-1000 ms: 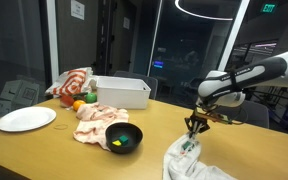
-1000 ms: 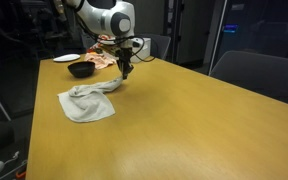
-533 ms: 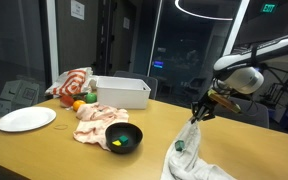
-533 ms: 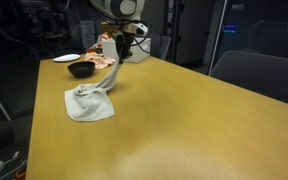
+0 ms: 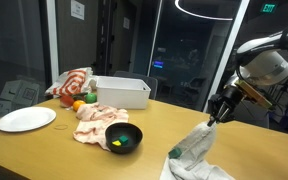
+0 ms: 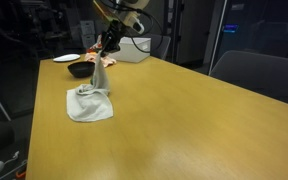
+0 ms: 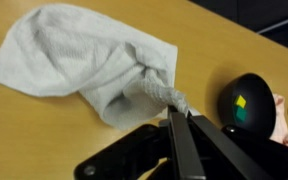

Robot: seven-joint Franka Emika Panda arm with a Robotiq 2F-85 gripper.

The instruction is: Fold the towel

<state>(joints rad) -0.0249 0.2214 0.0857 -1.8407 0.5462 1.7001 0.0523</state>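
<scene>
My gripper lowers the towel's pinched corner onto the towel's heap next and releases, as the heap lies below on the tabletop and the towel piece still hangs stretched.
The towel (image 5: 192, 152) is a pale grey-white cloth on the wooden table (image 5: 44, 155). My gripper (image 5: 215, 118) is shut on one corner of it and holds that corner lifted, so the cloth hangs in a stretched strip down to the heap on the table. In an exterior view the gripper (image 6: 105, 58) is above the towel (image 6: 89, 103). In the wrist view the gripper (image 7: 178, 108) pinches a twisted end of the towel (image 7: 84, 58), whose rest lies spread on the table.
A black bowl (image 5: 123, 137) with small coloured items stands near the towel, also in the wrist view (image 7: 246, 105). Behind it lie a pinkish cloth (image 5: 101, 117), a white bin (image 5: 122, 92), a white plate (image 5: 26, 119), fruit and a patterned plastic bag (image 5: 72, 82).
My gripper has risen and moved sideways with the towel corner, pulling the cloth up and stretching it away from the heap.
</scene>
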